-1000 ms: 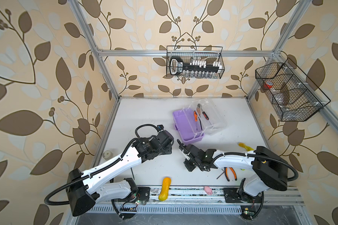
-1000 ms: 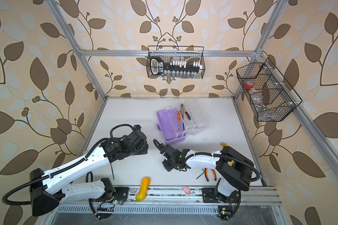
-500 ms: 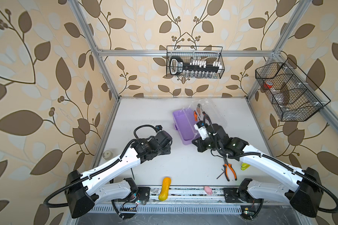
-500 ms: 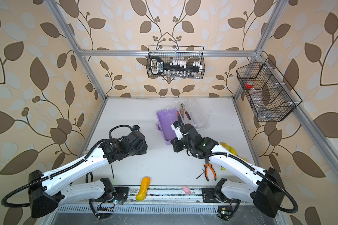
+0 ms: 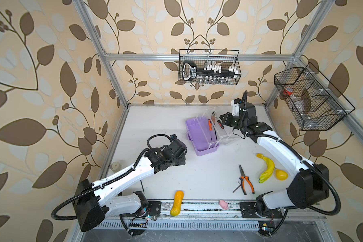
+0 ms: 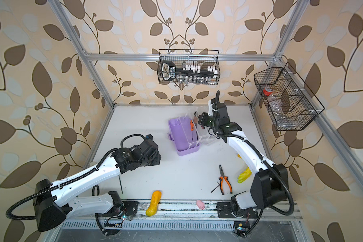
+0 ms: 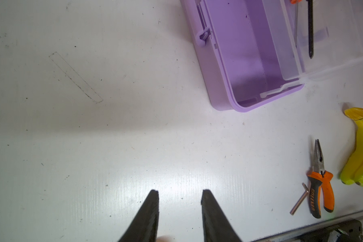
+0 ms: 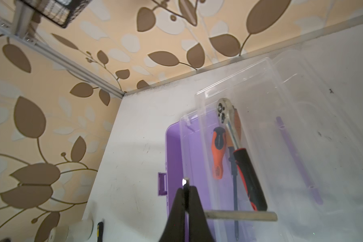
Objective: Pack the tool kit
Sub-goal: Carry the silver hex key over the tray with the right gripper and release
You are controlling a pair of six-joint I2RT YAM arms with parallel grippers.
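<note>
I should move my right gripper outward next, lower the hex key and release it, since the clear lid's empty far end (image 8: 260, 104) beside the ratchet (image 8: 235, 134) is outward and below.
The tool kit (image 5: 201, 136) (image 6: 183, 136) lies open at the back middle of the table: a lilac box with its clear lid folded back. In the clear part lie an orange-handled screwdriver (image 8: 218, 150) and a ratchet (image 8: 235, 134) with a black and red handle. My right gripper (image 8: 186, 189) (image 5: 223, 118) hovers over the kit's far right side, shut on an L-shaped hex key (image 8: 239, 215) whose long arm sticks out sideways. My left gripper (image 7: 179, 194) is open with nothing between its fingers. It hangs over bare table to the left of the kit (image 7: 245, 62).
Orange pliers (image 5: 246, 183) and a second hex key (image 5: 237, 187) lie front right, next to a banana (image 5: 266, 168) and a lemon (image 5: 281, 174). A yellow gourd (image 5: 177, 203) and a pink toy (image 5: 223, 204) sit at the front rail. Wire baskets (image 5: 209, 70) (image 5: 308, 100) hang on the walls.
The right arm has swung from the front middle of the table to the back, carrying the hex key over the open kit. The left arm has barely moved.
</note>
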